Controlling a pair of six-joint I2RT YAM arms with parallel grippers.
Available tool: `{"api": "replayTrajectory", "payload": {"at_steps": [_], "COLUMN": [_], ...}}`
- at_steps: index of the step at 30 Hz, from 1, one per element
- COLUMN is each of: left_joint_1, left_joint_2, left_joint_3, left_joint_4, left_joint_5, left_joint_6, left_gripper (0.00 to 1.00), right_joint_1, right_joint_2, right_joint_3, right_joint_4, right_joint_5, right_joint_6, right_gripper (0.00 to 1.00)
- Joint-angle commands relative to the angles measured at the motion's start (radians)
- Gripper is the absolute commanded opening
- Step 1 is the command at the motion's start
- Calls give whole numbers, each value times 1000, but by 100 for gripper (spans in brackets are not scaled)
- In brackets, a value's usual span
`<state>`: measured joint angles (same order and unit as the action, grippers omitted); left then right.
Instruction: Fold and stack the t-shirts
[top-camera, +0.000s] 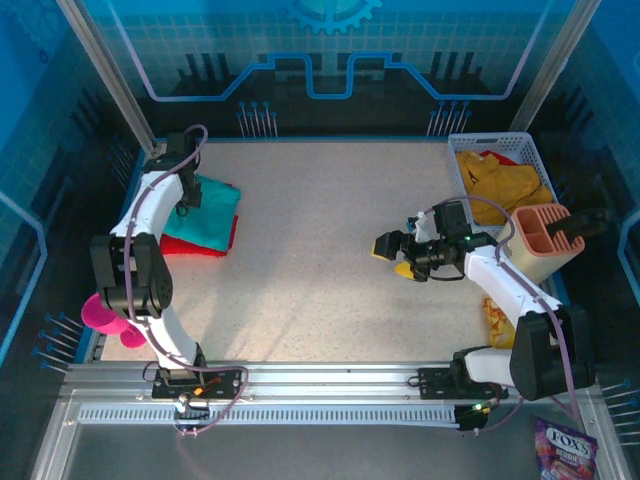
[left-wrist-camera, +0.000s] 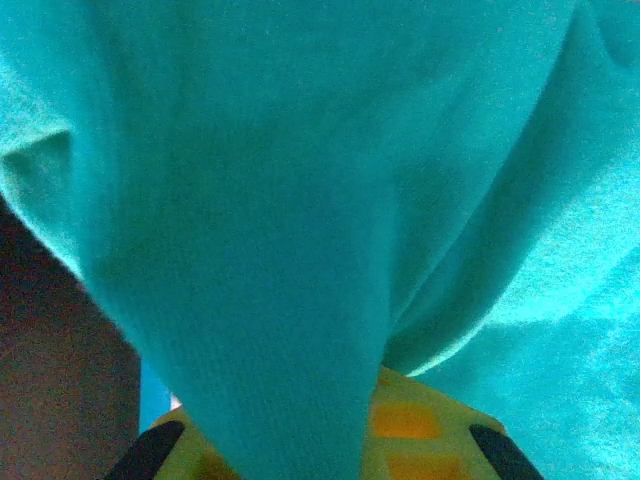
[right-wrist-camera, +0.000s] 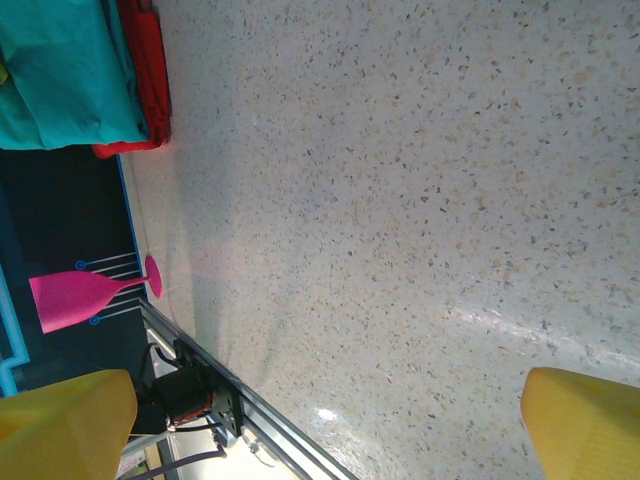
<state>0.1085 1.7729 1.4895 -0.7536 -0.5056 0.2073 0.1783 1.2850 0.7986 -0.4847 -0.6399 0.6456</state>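
Note:
The teal t-shirt's fold goes down toward the table's side edge in my left gripper next, then onto the red t-shirt (top-camera: 203, 246) for release, as the teal t-shirt lies crooked.
A folded teal t-shirt (top-camera: 207, 215) lies on a red t-shirt (top-camera: 203, 246) at the table's left edge. My left gripper (top-camera: 187, 192) is above the stack's back left part. In the left wrist view its yellow fingers (left-wrist-camera: 425, 430) are shut on a fold of the teal t-shirt (left-wrist-camera: 300, 200). My right gripper (top-camera: 395, 256) hovers open over bare table right of centre, its fingertips (right-wrist-camera: 65, 425) wide apart with nothing between them. That view also shows the teal t-shirt (right-wrist-camera: 60, 80) and the red t-shirt (right-wrist-camera: 146, 70). Mustard-yellow t-shirts (top-camera: 497, 177) are heaped in a white basket (top-camera: 528, 148).
A peach-coloured holder (top-camera: 546, 240) stands in front of the basket, close to the right arm. A shiny yellow packet (top-camera: 496, 321) lies at the table's right edge. A pink goblet (top-camera: 104, 314) stands on the table's near left corner. A sweets bag (top-camera: 565, 446) lies at the near right.

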Motion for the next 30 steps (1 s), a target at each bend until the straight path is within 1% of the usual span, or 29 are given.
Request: {"api": "replayTrajectory", "payload": {"at_steps": [1,3,8,14,15,16,17,19,21,24,28,30], "left_joint_1": [30,40,40,42,42,42,42,43,43,43,32,23], "left_joint_2": [23,31,47,61,63,69,73,82,89,101,103,93], "left_joint_3": [-2,-1,-29,-24,-22,-22,-17,-7,8,31,56,66], "left_joint_4": [13,5,37,50,50,50,46,37,25,-2,-35,-49], "left_joint_5": [-96,-84,-94,-108,-118,-133,-142,-151,-164,-171,-139,-93], "left_joint_6": [-49,-70,-58,-60,-61,-64,-67,-79,-101,-144,-189,-208], "left_gripper": [0,0,0,0,6,17,30,60,85,98,99,99], "right_joint_1": [5,3,2,2,1,1,1,-2,-2,-2,-4,-8], "right_joint_2": [2,-1,-6,-12,-12,-11,-12,-11,-11,-14,-21,-23], "right_joint_3": [-7,-6,-12,-21,-21,-21,-21,-25,-27,-27,-31,-36], "right_joint_4": [6,2,-3,2,0,-2,-3,1,5,1,-6,-5], "right_joint_5": [-26,-27,-26,-27,-27,-28,-27,-29,-32,-32,-30,-31], "right_joint_6": [-18,-19,-24,-23,-24,-26,-27,-24,-23,-24,-31,-32], "right_gripper": [99,99,99,99,99,99,99,100,99,99,99,100]}}
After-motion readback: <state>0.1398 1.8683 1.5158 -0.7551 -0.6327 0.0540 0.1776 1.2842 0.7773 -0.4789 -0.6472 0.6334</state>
